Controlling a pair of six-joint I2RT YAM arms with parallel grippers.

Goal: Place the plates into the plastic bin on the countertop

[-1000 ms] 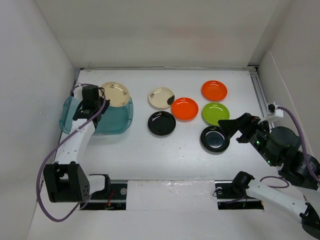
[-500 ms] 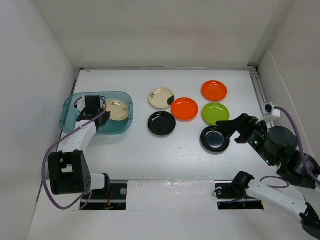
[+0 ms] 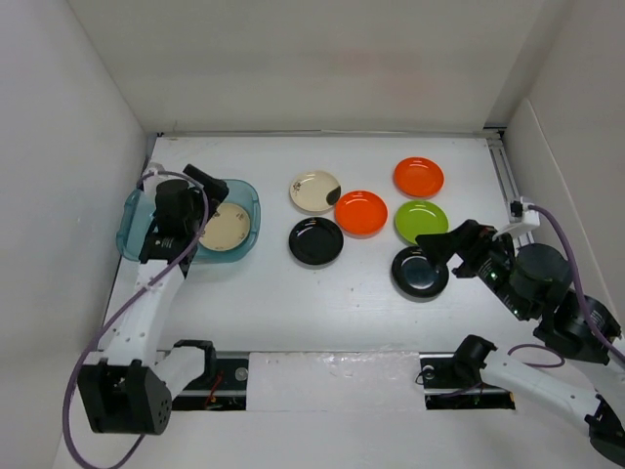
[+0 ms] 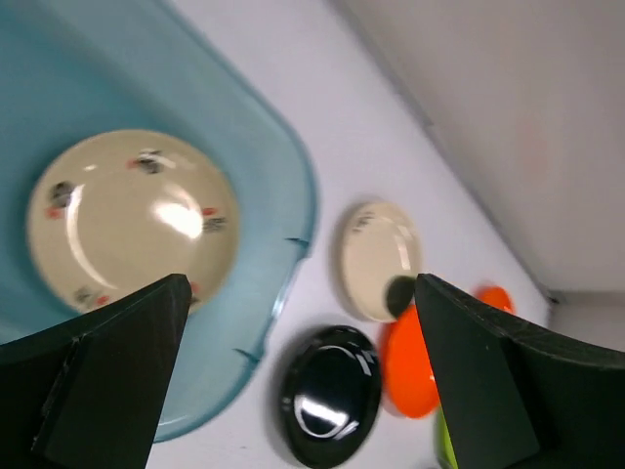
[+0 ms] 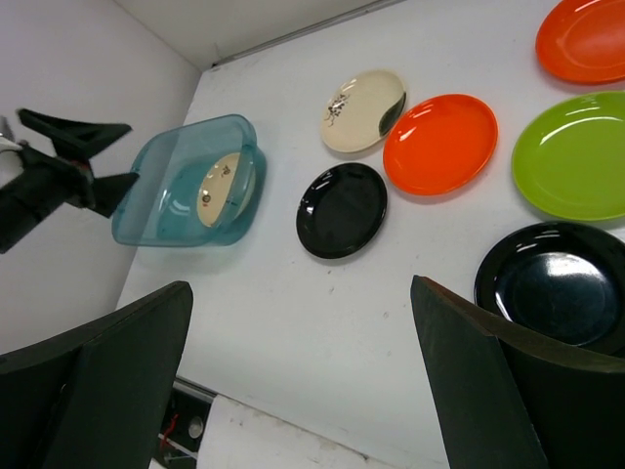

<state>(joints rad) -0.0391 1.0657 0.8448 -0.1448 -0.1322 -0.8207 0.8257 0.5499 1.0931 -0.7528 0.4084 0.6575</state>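
Note:
My left gripper moves back from the bin next and down to the near, bin-side rim of the black plate (image 3: 298,256) (image 4: 293,431) beside the bin.
The teal plastic bin (image 3: 133,233) stands at the left of the countertop (image 3: 293,293). A gold-tan plate (image 3: 226,228) lies flat inside it, also seen in the left wrist view as a speckled plate (image 4: 132,220) within the bin (image 4: 293,195). My left gripper (image 3: 195,195) hovers open above the bin, holding nothing (image 4: 301,293). On the countertop lie a cream plate (image 3: 315,191), two orange plates (image 3: 360,212) (image 3: 418,177), a lime green plate (image 3: 421,222) and two black plates (image 3: 315,241) (image 3: 420,273). My right gripper (image 3: 444,244) is open and empty high above the nearer black plate (image 5: 557,283).
White walls close in the countertop on the left, back and right. A metal rail (image 3: 508,181) runs along the right wall. The left arm's purple cable (image 3: 98,342) loops along the left side. A white strip (image 3: 322,371) lies at the near edge between the arm bases.
My left gripper has opened and let go of the gold-tan plate, which now rests in the bin; the gripper has risen above it. The right gripper has edged slightly left.

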